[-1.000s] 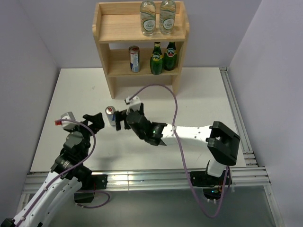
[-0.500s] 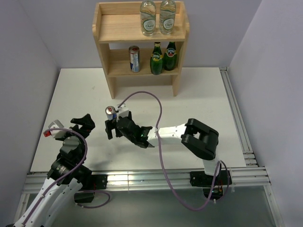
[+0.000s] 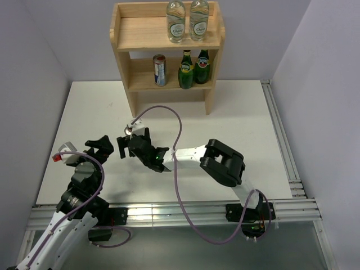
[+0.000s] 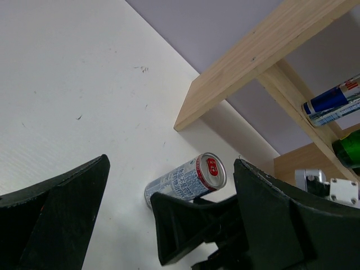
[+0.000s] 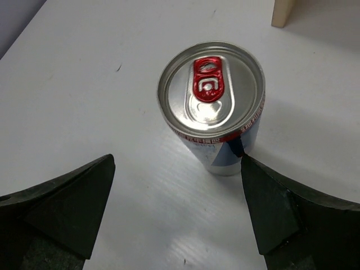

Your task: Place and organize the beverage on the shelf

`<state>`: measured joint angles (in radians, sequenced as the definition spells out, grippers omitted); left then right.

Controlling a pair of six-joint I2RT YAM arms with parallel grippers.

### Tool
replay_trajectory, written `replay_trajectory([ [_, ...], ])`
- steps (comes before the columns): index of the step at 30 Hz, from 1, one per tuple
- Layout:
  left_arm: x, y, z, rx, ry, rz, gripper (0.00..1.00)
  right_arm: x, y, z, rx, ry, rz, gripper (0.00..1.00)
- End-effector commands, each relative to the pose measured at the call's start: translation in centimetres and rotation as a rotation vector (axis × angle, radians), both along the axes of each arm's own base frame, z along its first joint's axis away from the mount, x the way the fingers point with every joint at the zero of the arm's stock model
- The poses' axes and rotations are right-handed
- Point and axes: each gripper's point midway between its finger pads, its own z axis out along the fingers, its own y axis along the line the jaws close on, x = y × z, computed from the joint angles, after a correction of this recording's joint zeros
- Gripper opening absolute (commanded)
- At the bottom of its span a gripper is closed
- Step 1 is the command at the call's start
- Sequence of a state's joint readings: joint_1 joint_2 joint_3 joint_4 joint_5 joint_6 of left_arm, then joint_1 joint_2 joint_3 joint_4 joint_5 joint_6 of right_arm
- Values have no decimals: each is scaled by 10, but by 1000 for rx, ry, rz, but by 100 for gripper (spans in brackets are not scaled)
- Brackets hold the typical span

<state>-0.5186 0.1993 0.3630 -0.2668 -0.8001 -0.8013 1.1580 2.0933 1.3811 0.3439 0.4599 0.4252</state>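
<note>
My right gripper will next move gently outward onto the can and shift to the right in the wrist view, because the can is beyond the gripper's fingers, closer to one finger.
A slim silver-blue-red can (image 5: 211, 101) stands upright on the white table, its red tab facing up. My right gripper (image 5: 177, 169) is open, and the can sits just beyond its fingertips, close to the right-hand finger and not gripped. In the top view the right gripper (image 3: 128, 143) hangs over the can and hides most of it. My left gripper (image 3: 101, 145) is open and empty, a little to the left, and looks at the can (image 4: 185, 179) past the right gripper's finger (image 4: 185, 225). The shelf (image 3: 126, 56) holds two water bottles (image 3: 176, 22) on top, and a can (image 3: 160, 70) and two green bottles (image 3: 185, 70) on the middle tier.
The shelf stands at the table's far edge against the back wall. Purple-grey walls close in left and right. The right arm's cable (image 3: 169, 112) loops above the table between the gripper and the shelf. An aluminium rail (image 3: 281, 135) runs along the table's right side.
The right arm has swung left and its open gripper now covers the can from above. The left arm drew back to the left early on, then held still. The can has not moved.
</note>
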Motion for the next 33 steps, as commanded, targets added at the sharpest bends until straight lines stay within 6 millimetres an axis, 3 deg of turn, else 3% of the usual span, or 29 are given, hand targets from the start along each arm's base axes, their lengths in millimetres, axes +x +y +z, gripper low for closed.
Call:
replay_trajectory([
  [1,2,-5,5,5,-24,-28,99,29,-2,7,8,-47,-93,100],
  [9,3,-6,6,15,-21,-35,99,58,-6,-21,-17,-37,-167,90],
  [12,3,-7,7,16,-22,-38,99,64,-5,-30,-21,-35,-185,69],
  [13,3,-7,7,16,-23,-40,99,65,-5,-31,-23,-38,-187,54],
  [15,3,-8,8,18,-23,-45,99,67,-5,-28,-17,-48,-194,36],
  [16,3,-8,8,20,-23,-43,99,67,-5,-25,-15,-51,-199,9],
  [17,4,-8,7,21,-22,-43,99,67,-7,-22,-15,-54,-206,2],
  [20,4,-8,7,21,-22,-43,99,68,-15,6,-2,-78,-228,0],
  [27,4,-9,8,17,-25,-51,99,77,-44,124,57,-188,-307,0],
  [31,3,-10,8,16,-26,-54,99,94,-59,187,101,-239,-341,0],
  [33,3,-10,8,15,-27,-57,99,108,-69,206,114,-251,-364,0],
])
